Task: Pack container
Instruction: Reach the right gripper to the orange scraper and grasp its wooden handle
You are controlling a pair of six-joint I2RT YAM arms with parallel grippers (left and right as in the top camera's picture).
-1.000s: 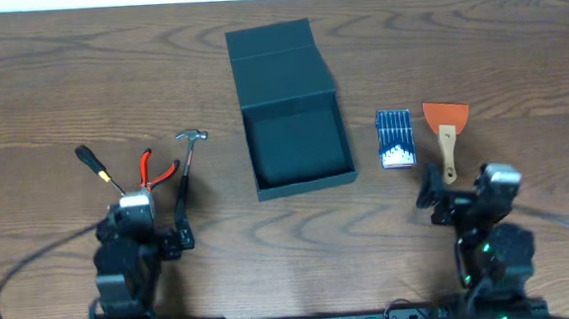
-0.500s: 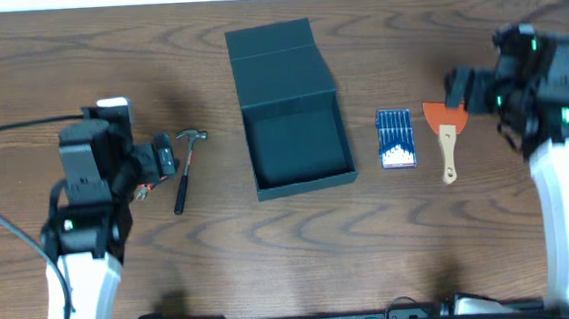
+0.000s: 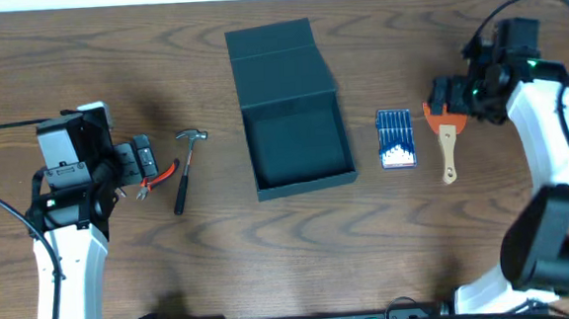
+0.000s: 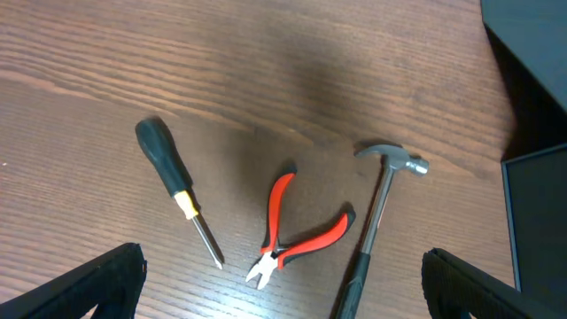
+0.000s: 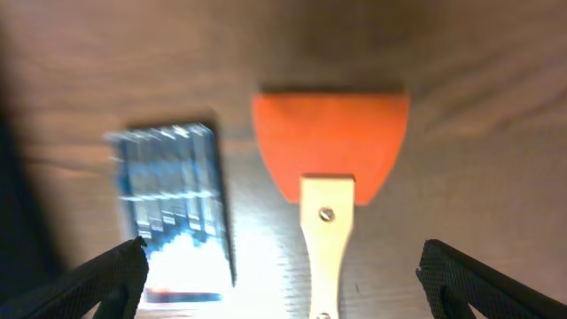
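Next, my right gripper moves down onto the handle's end at the blade (image 3: 447, 134) (image 5: 327, 209), where the scraper is much narrower than the orange blade.
The container (image 3: 302, 185) is a dark teal-grey box standing open mid-table, its flap lid (image 3: 272, 41) folded back; its edge shows in the left wrist view (image 4: 537, 221). My left gripper (image 3: 138, 159) is open and empty, above red-handled pliers (image 4: 297, 235), a black-handled screwdriver (image 4: 173, 190) and a hammer (image 4: 376, 221). The hammer (image 3: 186, 165) and pliers (image 3: 162, 175) lie left of the box. My right gripper (image 3: 447, 100) is open and empty, above an orange-bladed scraper (image 3: 447, 135) with a wooden handle (image 5: 330, 177).
A small blue case of bits (image 3: 394, 138) lies between the box and the scraper; it is blurred in the right wrist view (image 5: 173, 204). The wooden table (image 3: 300, 257) stretches toward the front edge.
Both arms have moved forward from the front of the table. The left gripper has moved over the hand tools, the right over the scraper. No object has moved.
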